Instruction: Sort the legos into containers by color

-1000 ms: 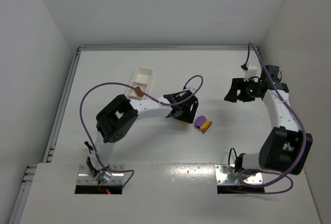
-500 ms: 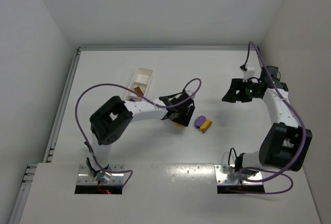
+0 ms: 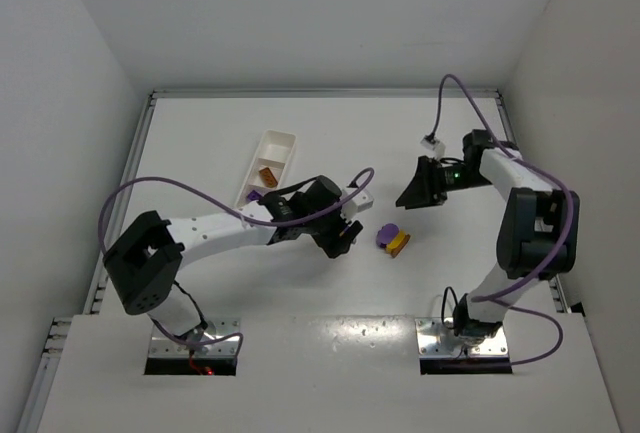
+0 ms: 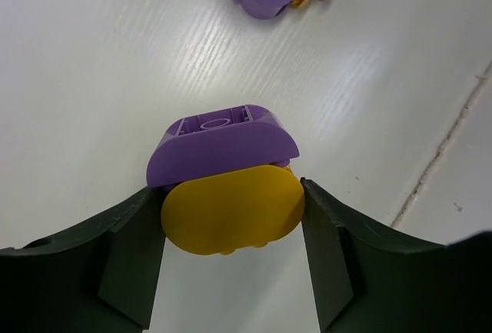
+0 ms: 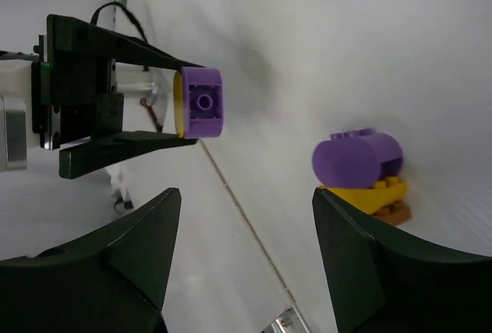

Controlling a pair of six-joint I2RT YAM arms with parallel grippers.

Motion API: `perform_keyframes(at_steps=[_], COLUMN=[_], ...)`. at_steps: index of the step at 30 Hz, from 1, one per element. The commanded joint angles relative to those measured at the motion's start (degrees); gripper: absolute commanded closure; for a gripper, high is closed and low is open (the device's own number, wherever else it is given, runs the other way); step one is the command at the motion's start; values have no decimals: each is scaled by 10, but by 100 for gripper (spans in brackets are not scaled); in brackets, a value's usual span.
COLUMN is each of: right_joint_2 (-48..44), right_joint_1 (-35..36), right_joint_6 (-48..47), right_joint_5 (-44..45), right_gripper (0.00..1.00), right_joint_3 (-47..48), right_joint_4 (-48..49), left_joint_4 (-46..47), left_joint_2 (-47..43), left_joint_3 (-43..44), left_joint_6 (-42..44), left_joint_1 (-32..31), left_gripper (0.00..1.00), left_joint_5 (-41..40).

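Observation:
Once the right gripper has pulled off the purple lego, the left gripper should go outward and to the left in the top view, over the empty far container, and release the yellow lego, as other containers hold different colors.
My left gripper (image 4: 229, 191) is shut on a yellow lego (image 4: 231, 214) with a purple lego (image 4: 219, 141) stuck to it, both lifted off the table. From above, that gripper (image 3: 343, 236) hangs just left of a stack of purple, yellow and brown-orange legos (image 3: 392, 240) lying on the table. My right gripper (image 3: 408, 197) is open and hovers above and to the right of that stack (image 5: 361, 171). Its wrist view also shows the held purple lego (image 5: 204, 102). The white containers (image 3: 283, 141) stand at the back left, with a brown-orange lego (image 3: 267, 174) and a purple one (image 3: 254, 194) inside.
A thin seam (image 4: 446, 144) crosses the white table near the left gripper. White walls close in the table on three sides. Purple cables loop above both arms.
The left gripper closed on the yellow-and-purple piece and lifted it, shifting slightly left as its elbow swung far left. The right gripper moved left toward the remaining stack.

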Motion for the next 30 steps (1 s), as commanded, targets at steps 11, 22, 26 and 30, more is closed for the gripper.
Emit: perform_keyframes(at_steps=[11, 22, 26, 30], right_joint_2=[76, 116, 116, 123], right_joint_1=[169, 235, 240, 245], right_joint_6=[-25, -25, -25, -56], right_joint_5=[-31, -14, -14, -33], right_gripper=[33, 39, 54, 80], right_joint_3=[108, 129, 129, 129], right_joint_4=[-49, -60, -65, -99], left_joint_4=[16, 16, 16, 16], left_joint_2=[-8, -3, -3, -3], left_joint_3=[48, 64, 64, 70], left_joint_6=[61, 55, 55, 55], left_joint_1=[5, 5, 5, 5], left_gripper=[90, 90, 90, 90], left_joint_5=[87, 87, 77, 63])
